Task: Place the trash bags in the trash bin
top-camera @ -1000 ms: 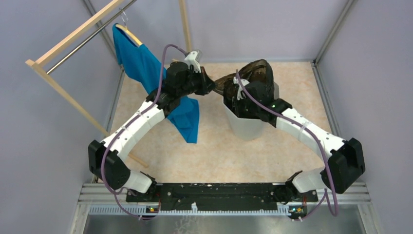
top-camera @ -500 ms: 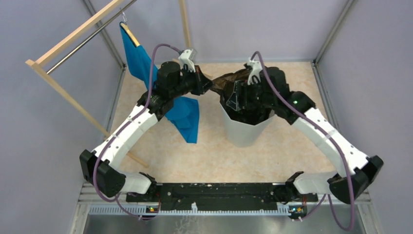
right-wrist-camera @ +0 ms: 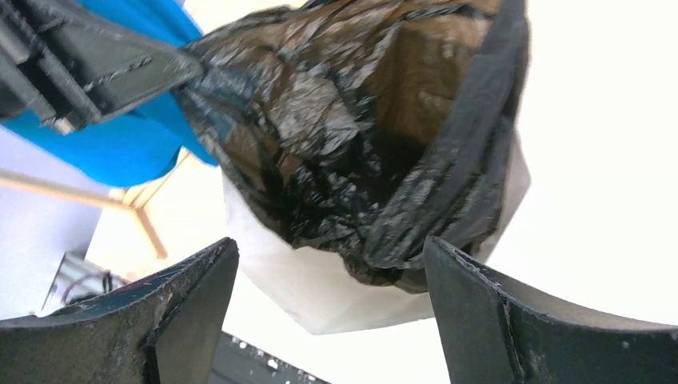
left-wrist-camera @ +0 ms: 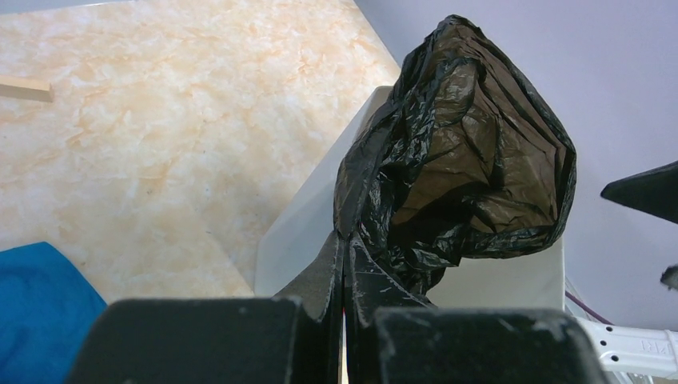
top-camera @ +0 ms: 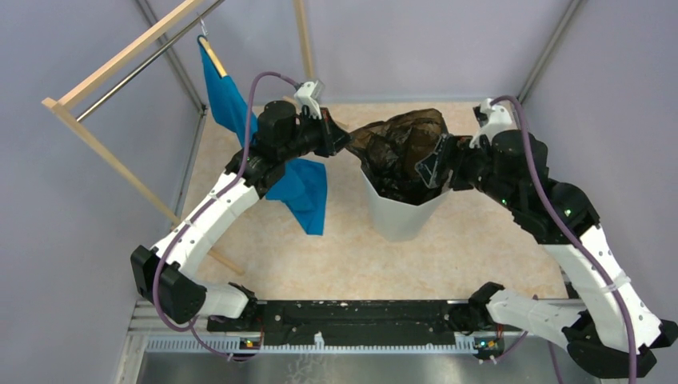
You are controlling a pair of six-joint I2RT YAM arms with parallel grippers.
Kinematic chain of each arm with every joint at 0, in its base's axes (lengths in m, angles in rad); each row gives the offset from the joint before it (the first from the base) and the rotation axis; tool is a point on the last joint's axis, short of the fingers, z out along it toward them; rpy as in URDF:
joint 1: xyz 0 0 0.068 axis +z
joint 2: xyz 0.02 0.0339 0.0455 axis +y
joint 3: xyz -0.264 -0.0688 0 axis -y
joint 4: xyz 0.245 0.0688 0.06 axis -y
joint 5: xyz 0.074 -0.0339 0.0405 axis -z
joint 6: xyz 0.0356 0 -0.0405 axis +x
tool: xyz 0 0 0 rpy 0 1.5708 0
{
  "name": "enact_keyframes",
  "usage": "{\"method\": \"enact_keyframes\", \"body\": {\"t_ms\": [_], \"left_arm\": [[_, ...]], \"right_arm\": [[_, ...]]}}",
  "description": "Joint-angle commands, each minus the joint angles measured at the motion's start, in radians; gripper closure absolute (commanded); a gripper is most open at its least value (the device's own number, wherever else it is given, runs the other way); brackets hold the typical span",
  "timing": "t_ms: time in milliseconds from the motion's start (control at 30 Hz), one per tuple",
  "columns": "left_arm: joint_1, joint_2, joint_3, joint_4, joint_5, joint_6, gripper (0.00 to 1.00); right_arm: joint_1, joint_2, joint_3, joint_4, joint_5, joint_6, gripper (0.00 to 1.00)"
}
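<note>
My right gripper turns to point down next, then shifts onto the bag's edge opposite my left gripper.
A crinkled black trash bag bulges up out of the mouth of the frosted-white trash bin, its lower part inside. My left gripper is shut on the bag's left edge just outside the bin's left rim; in the left wrist view the film runs straight from the pinched fingertips of that gripper over the bin wall. My right gripper stands open at the bin's right rim, off the bag. Its wrist view shows the bag and bin beyond the spread jaws.
A blue T-shirt hangs from a wooden rack at the left, draped behind my left arm. Grey walls close the marbled floor on three sides. The black base rail runs along the near edge.
My right gripper has stayed open and drawn back from inside the bin to its right rim. The bag has puffed up. The left gripper keeps its pinch.
</note>
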Motion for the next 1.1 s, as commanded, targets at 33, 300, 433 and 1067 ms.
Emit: {"method": "enact_keyframes", "body": {"t_ms": [33, 300, 433, 1067], "left_arm": [[0.003, -0.021, 0.041, 0.041, 0.03, -0.005, 1.0], [0.003, -0.011, 0.043, 0.047, 0.021, -0.004, 1.0], [0.004, 0.002, 0.045, 0.053, 0.011, -0.005, 1.0], [0.017, 0.206, 0.231, -0.094, -0.193, 0.116, 1.0]], "right_arm": [[0.004, -0.011, 0.034, -0.046, 0.201, 0.078, 0.15], [0.003, 0.1, 0.007, 0.007, 0.307, 0.036, 0.31], [0.003, 0.153, 0.021, 0.011, 0.367, -0.029, 0.41], [-0.075, 0.154, 0.01, -0.025, 0.535, -0.22, 1.0]]}}
